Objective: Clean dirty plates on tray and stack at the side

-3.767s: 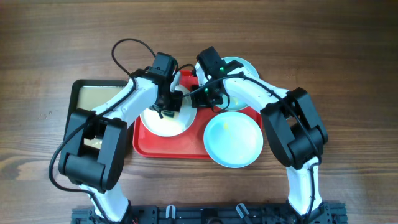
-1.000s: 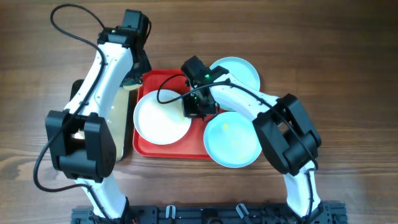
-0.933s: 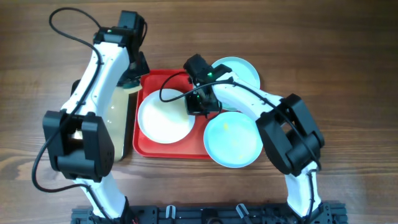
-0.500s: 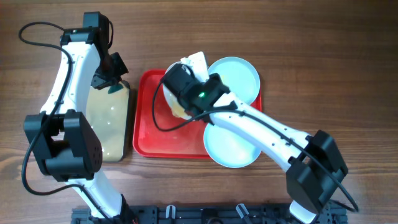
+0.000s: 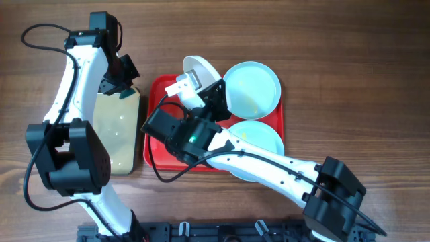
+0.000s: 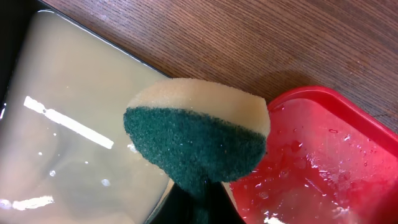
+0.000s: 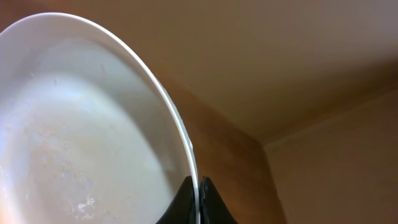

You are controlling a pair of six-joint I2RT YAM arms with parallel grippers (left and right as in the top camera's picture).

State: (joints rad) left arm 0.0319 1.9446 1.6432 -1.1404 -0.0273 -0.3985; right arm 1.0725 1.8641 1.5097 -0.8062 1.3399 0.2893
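Note:
The red tray's open side is below my right gripper and clear of blue plates. My right gripper will next go down, turn the white plate (image 5: 200,70) flat, and let go of the plate's rim there.
My right gripper (image 7: 196,190) is shut on the rim of the white plate (image 7: 81,124), which it holds in the air, steeply tilted. From overhead that white plate (image 5: 200,70) stands above the far edge of the red tray (image 5: 156,101), with the right gripper (image 5: 205,93) just below it. Two pale blue plates lie on the tray: one (image 5: 252,87) at the far right, the other (image 5: 261,137) nearer and partly under my right arm. My left gripper (image 6: 202,190) is shut on a green-and-yellow sponge (image 6: 199,134), above the gap between the two trays.
A black-rimmed tray (image 5: 117,138) of yellowish-beige liquid sits left of the red tray; the same black-rimmed tray (image 6: 62,118) shows in the left wrist view beside the wet red tray (image 6: 323,162). Bare wooden table (image 5: 349,81) lies all round.
The right arm lifted the white plate off the tray, tilted it up and swung its wrist toward the tray's near left. The left arm carried the sponge left to the beige tray, then held still.

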